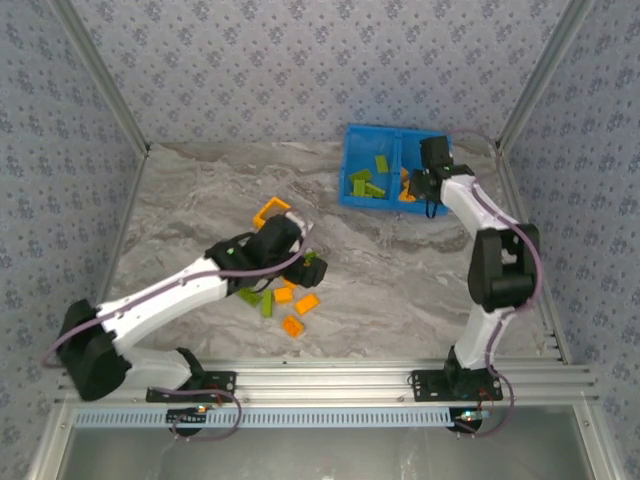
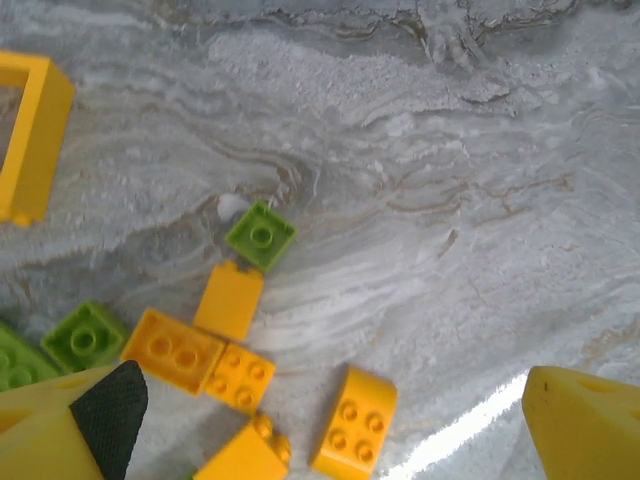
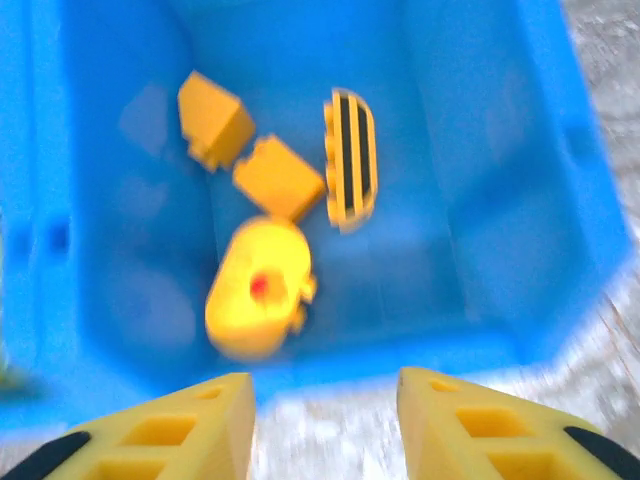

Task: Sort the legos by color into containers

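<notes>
My open left gripper should move outward and down around the lime green lego at the far end of the pile, because the bare marble there leaves room for both fingers.
The blue bin [image 1: 372, 133] stands at the back right. Its left compartment holds lime green legos [image 1: 368, 182]. Its right compartment [image 3: 480, 150] holds orange ones: a round piece [image 3: 258, 290], two bricks [image 3: 278, 178] and a striped piece [image 3: 350, 158]. My right gripper [image 3: 325, 425] hangs open over that compartment's near wall with nothing between its fingers. My left gripper [image 2: 330, 445] is wide open above the loose pile at mid-table. Below it lie a curved orange brick [image 2: 355, 420], other orange bricks [image 2: 172, 350], green bricks [image 2: 260, 235] and the orange frame [image 2: 30, 130].
More loose bricks, orange [image 1: 307, 302] and green [image 1: 267, 303], lie in front of the left arm. Patterned walls with metal posts close in the marble table [image 1: 200, 200] on three sides. An aluminium rail [image 1: 330, 385] runs along the near edge.
</notes>
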Controlling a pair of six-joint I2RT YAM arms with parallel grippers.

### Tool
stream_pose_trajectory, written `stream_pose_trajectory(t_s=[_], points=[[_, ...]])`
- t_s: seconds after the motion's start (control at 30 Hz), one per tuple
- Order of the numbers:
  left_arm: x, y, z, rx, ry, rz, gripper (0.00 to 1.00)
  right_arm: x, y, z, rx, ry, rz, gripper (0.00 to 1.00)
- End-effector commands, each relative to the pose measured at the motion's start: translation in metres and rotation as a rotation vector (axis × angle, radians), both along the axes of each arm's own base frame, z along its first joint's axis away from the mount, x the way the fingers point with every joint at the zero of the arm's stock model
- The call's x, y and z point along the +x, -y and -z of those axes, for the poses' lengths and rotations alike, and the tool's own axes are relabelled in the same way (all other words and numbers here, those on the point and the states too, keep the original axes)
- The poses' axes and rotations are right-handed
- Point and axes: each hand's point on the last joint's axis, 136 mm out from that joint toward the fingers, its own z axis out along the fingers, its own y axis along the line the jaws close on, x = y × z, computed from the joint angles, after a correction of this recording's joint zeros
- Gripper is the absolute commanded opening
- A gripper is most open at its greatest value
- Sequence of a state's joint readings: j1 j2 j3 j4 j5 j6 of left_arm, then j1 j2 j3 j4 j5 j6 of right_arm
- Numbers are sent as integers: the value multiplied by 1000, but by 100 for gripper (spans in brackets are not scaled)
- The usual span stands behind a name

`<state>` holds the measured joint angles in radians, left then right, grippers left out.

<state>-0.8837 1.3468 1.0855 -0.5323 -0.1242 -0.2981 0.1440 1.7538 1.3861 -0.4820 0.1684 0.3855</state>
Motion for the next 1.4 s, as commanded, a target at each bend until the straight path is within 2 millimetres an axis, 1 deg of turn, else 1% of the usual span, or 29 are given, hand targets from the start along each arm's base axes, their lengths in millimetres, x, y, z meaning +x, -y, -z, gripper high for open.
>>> stream_pose_trajectory(t_s=[0.0, 0.07, 0.1, 0.13, 0.17, 0.23, 0.27, 0.3, 0.37, 0.47, 0.5, 0.57, 0.63, 0.7, 0.77, 0.83, 0.9, 1.0, 1.17, 1.27, 1.33, 1.37], points=[[7, 2, 13, 158, -45, 102, 99, -42, -20, -36, 61, 89, -27, 54], [14, 8, 26, 228, -88, 131, 99, -78, -33, -44, 77, 100, -84, 63], [18, 11, 32, 251, -99, 140, 99, -93, -39, -50, 88, 109, -117, 67], [22, 14, 38, 273, -106, 150, 99, -110, -46, -58, 95, 121, -153, 72], [26, 17, 43, 289, -114, 162, 99, -127, -53, -62, 101, 125, -193, 77], [33, 21, 55, 309, -128, 176, 99, -157, -60, -75, 119, 163, -242, 86], [38, 21, 61, 318, -135, 170, 99, -174, -60, -76, 126, 160, -245, 92], [42, 20, 67, 327, -143, 161, 99, -186, -59, -79, 134, 170, -241, 99], [51, 21, 79, 324, -159, 136, 99, -209, -54, -82, 164, 195, -218, 100], [55, 23, 94, 335, -174, 116, 99, -229, -53, -88, 229, 236, -209, 100], [60, 26, 96, 334, -155, 115, 99, -232, -54, -91, 246, 243, -216, 100], [66, 21, 107, 377, -143, 109, 99, -237, -55, -96, 261, 252, -234, 100], [68, 15, 120, 382, -171, 104, 97, -239, -56, -97, 253, 241, -248, 100], [68, 16, 131, 364, -209, 118, 88, -239, -57, -99, 249, 234, -254, 100], [69, 17, 138, 360, -210, 128, 82, -235, -62, -103, 256, 239, -274, 100], [73, 19, 142, 359, -207, 137, 78, -231, -68, -106, 260, 239, -303, 100], [77, 21, 146, 364, -211, 144, 71, -225, -72, -108, 249, 232, -320, 100], [84, 20, 148, 385, -215, 132, 57, -219, -79, -108, 239, 203, -349, 100], [81, 23, 147, 368, -229, 134, 36, -213, -88, -112, 257, 215, -379, 100], [82, 21, 144, 365, -222, 124, 28, -210, -90, -114, 266, 233, -378, 100], [82, 23, 137, 346, -218, 117, 26, -209, -90, -118, 271, 236, -375, 100], [82, 27, 130, 317, -213, 120, 25, -208, -90, -120, 271, 239, -372, 100]])
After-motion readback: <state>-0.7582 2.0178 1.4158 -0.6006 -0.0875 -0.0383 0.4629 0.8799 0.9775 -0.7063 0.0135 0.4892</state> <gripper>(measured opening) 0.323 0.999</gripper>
